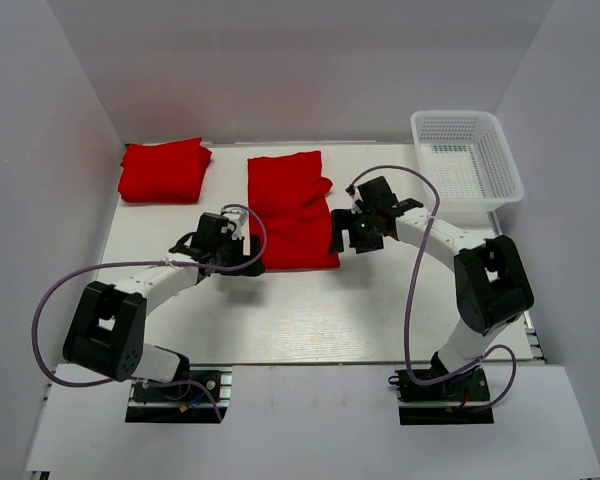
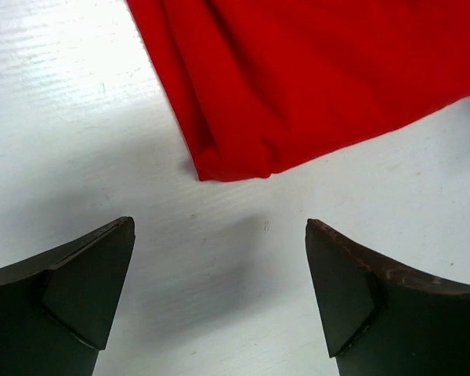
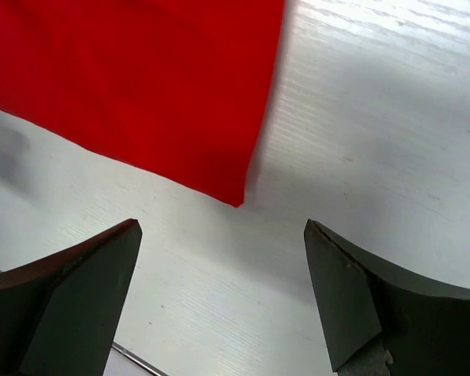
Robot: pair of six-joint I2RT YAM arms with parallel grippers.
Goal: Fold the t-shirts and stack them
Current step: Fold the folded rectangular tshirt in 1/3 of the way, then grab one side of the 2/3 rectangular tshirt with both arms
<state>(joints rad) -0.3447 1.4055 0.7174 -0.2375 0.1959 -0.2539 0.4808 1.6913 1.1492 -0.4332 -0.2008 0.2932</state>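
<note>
Next, my left gripper will sink toward the table and advance onto the middle red t-shirt's near corner [image 2: 229, 161] beside it, because its open fingers still have only bare table between them.
A red t-shirt [image 1: 290, 208], folded into a long strip, lies in the middle of the table. A second folded red t-shirt [image 1: 162, 169] lies at the back left. My left gripper [image 1: 248, 258] is open and empty, just off the strip's near left corner [image 2: 227, 168]. My right gripper [image 1: 338, 240] is open and empty, just off the strip's near right corner [image 3: 233, 196]. Neither gripper touches cloth. In both wrist views bare white table lies between the fingers.
A white mesh basket [image 1: 467, 162] stands at the back right, with nothing showing in it. White walls enclose the table at the back and both sides. The arm cables loop over the table's near half.
</note>
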